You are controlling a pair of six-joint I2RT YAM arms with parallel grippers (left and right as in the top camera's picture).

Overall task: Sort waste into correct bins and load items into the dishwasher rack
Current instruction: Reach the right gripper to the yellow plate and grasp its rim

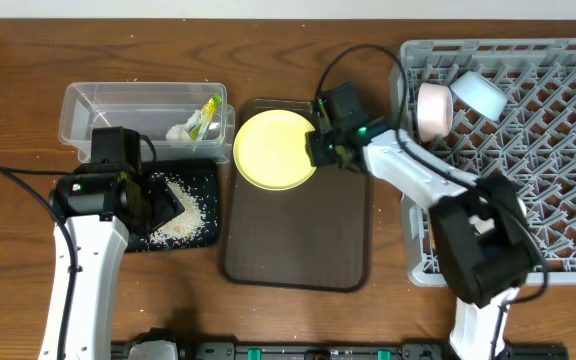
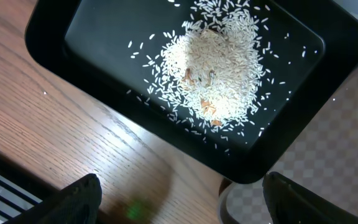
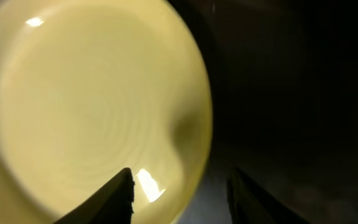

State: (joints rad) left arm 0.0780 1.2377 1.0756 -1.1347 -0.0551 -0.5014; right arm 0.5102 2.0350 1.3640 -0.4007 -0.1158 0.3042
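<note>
I will lower my right gripper's open fingers around the yellow plate's rim next and close them on that rim, since it lies below, between them.
A round yellow plate (image 1: 274, 148) (image 3: 92, 106) lies at the far end of the brown serving tray. My right gripper (image 1: 320, 148) (image 3: 182, 196) is open and straddles the plate's right rim, one finger over the plate and the other over the tray. The black tray (image 1: 200, 175) (image 2: 55, 43) holds a heap of white rice scraps (image 1: 183, 212) (image 2: 213, 68). My left gripper (image 1: 158, 205) (image 2: 185, 205) hangs open and empty over the wood by that tray's near corner. The clear tub (image 1: 98, 105) holds the snack wrapper (image 1: 208, 110) and the white tissue (image 1: 180, 130).
The grey dishwasher rack (image 1: 548, 180) fills the right side, with a pale pink bowl (image 1: 434, 110) and a light blue bowl (image 1: 478, 92) standing in its far left corner. The brown serving tray (image 1: 298, 230) (image 3: 291, 93) lies between the black tray and the rack.
</note>
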